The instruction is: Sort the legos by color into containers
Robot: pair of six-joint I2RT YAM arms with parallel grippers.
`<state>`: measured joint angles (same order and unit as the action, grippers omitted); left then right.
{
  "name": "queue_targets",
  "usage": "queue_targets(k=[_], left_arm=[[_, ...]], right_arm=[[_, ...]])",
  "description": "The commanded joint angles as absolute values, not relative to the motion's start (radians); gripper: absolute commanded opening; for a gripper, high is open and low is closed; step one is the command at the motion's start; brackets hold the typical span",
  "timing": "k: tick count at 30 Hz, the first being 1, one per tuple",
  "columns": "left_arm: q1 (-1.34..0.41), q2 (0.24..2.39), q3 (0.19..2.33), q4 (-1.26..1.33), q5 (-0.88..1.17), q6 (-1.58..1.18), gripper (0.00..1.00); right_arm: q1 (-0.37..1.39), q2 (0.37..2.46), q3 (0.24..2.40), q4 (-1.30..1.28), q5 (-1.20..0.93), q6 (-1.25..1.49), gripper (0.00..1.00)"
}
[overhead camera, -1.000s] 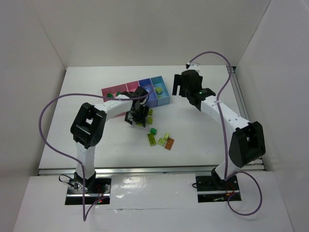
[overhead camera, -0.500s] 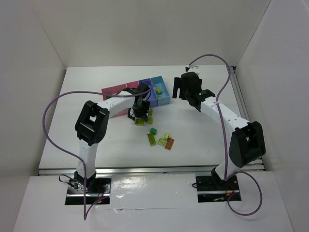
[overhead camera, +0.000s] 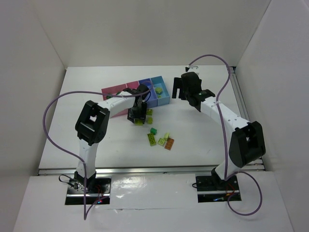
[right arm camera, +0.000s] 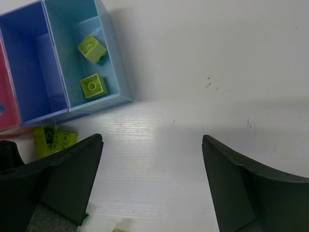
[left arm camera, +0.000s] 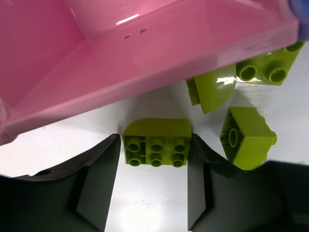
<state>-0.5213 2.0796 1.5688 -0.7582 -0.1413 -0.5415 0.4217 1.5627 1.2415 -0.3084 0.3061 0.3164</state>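
Note:
The long yellow-green brick [overhead camera: 151, 139] is loose in the middle of the table, so the robot will bring its open right gripper back, to the left in the top view, and down around it.
My left gripper [overhead camera: 136, 117] is down at the table in front of the pink bins [overhead camera: 118, 92]. In the left wrist view its fingers [left arm camera: 101, 179] press both sides of a yellow-green brick [left arm camera: 157, 143] that lies on the table, just below the pink bin wall [left arm camera: 145, 53]. My right gripper [overhead camera: 177, 89] hovers open and empty to the right of the light blue bin [overhead camera: 161, 90]. That bin [right arm camera: 108, 58] holds two yellow-green bricks [right arm camera: 91, 48]. The darker blue bin [right arm camera: 29, 63] looks empty.
More yellow-green bricks [left arm camera: 247, 137] lie right beside the left gripper. A dark green brick [overhead camera: 153, 131], some yellow-green ones [overhead camera: 152, 139] and an orange-brown one [overhead camera: 169, 143] lie loose at mid-table. White walls enclose the table.
My left gripper has shifted slightly back toward the pink bins and settled around the yellow-green brick. The right gripper moved a little toward the front, then stayed still.

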Motion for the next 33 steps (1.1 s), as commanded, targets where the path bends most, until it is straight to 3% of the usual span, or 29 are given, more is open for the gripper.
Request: queue_targets(k=[1, 2, 5, 15, 25, 28, 31, 33], left_arm=[[-0.517, 2.072, 1.565, -0.772, -0.149, -0.558, 0.58], [-0.517, 2.072, 1.565, -0.772, -0.149, -0.558, 0.49], [-0.517, 2.028, 1.578, -0.772, -0.149, -0.548, 0.42], [-0.494, 2.014, 1.801, -0.870, -0.179, -0.529, 0.42], [-0.408, 2.247, 2.152, -0.962, -0.238, -0.548, 0.42], [-0.373, 2.290, 2.209, -0.951, -0.187, -0.575, 0.47], [-0.364, 2.325, 2.240, -0.951, -0.187, -0.607, 0.62], [-0.364, 2.326, 2.249, -0.951, -0.163, -0.607, 0.64]], right_arm=[[0.420, 1.545, 1.270, -0.310, 0.298, 0.325, 0.90], [0.420, 1.545, 1.270, -0.310, 0.298, 0.325, 0.90], [0.420, 1.545, 1.270, -0.320, 0.298, 0.325, 0.90], [0.420, 1.536, 1.364, -0.379, 0.252, 0.344, 0.90], [0.440, 1.474, 1.304, -0.433, 0.249, 0.354, 0.90], [0.460, 1.462, 1.276, -0.433, 0.230, 0.364, 0.90], [0.501, 1.462, 1.249, -0.442, 0.169, 0.364, 0.90], [0.556, 1.453, 1.217, -0.442, 0.129, 0.364, 0.90]])
